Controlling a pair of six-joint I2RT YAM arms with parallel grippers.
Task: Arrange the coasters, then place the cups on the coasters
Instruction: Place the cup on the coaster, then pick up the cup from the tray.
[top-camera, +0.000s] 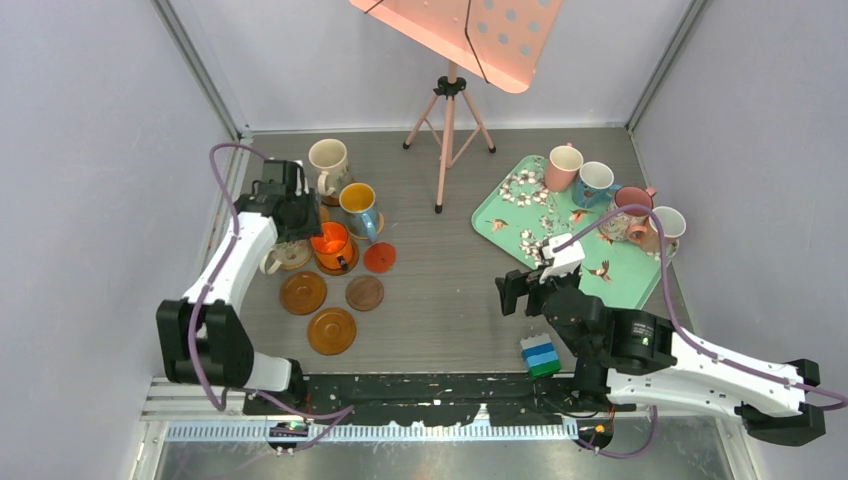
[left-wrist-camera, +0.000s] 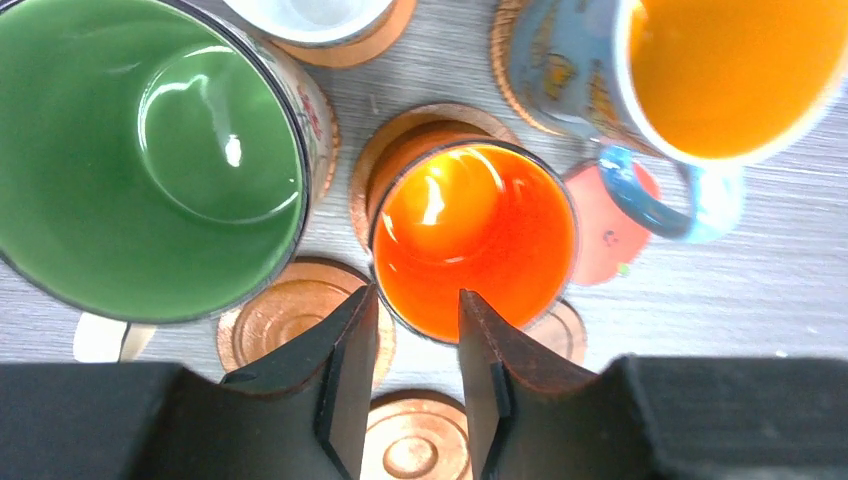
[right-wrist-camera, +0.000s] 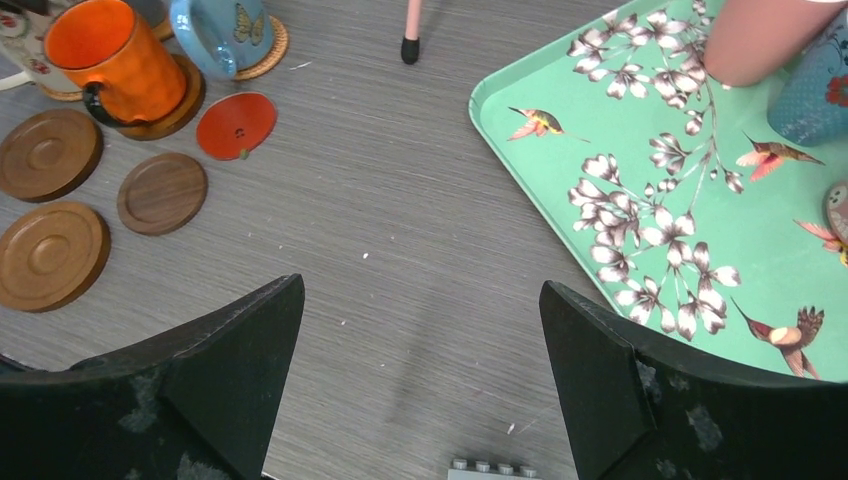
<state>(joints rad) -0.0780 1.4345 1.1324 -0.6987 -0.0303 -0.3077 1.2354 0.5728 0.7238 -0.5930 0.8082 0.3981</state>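
Some coasters are still bare. My right gripper will move outward and to the right in the top view, onto the blue cup's rim beside the pink cup.
An orange cup (top-camera: 332, 243) (left-wrist-camera: 470, 240) stands on a brown coaster (left-wrist-camera: 400, 135). My left gripper (top-camera: 290, 210) (left-wrist-camera: 415, 315) hovers at its near rim, jaws parted, nothing pinched. Beside it stand a green-lined cup (left-wrist-camera: 150, 150), a blue cup (top-camera: 358, 200) (left-wrist-camera: 730, 70) and a cream cup (top-camera: 328, 160), each on a coaster. Three bare brown coasters (top-camera: 303, 293) (top-camera: 364, 293) (top-camera: 331, 330) and a red coaster (top-camera: 379, 258) (right-wrist-camera: 236, 125) lie nearby. My right gripper (top-camera: 520, 290) (right-wrist-camera: 420, 290) is open over bare table. Several more cups (top-camera: 597, 180) stand on the tray.
The mint floral tray (top-camera: 520, 215) (right-wrist-camera: 620, 200) lies at the right. A pink stand on a tripod (top-camera: 448, 120) rises at the back centre. A stack of toy bricks (top-camera: 541, 355) (right-wrist-camera: 490, 468) sits near the right arm's base. Walls close three sides.
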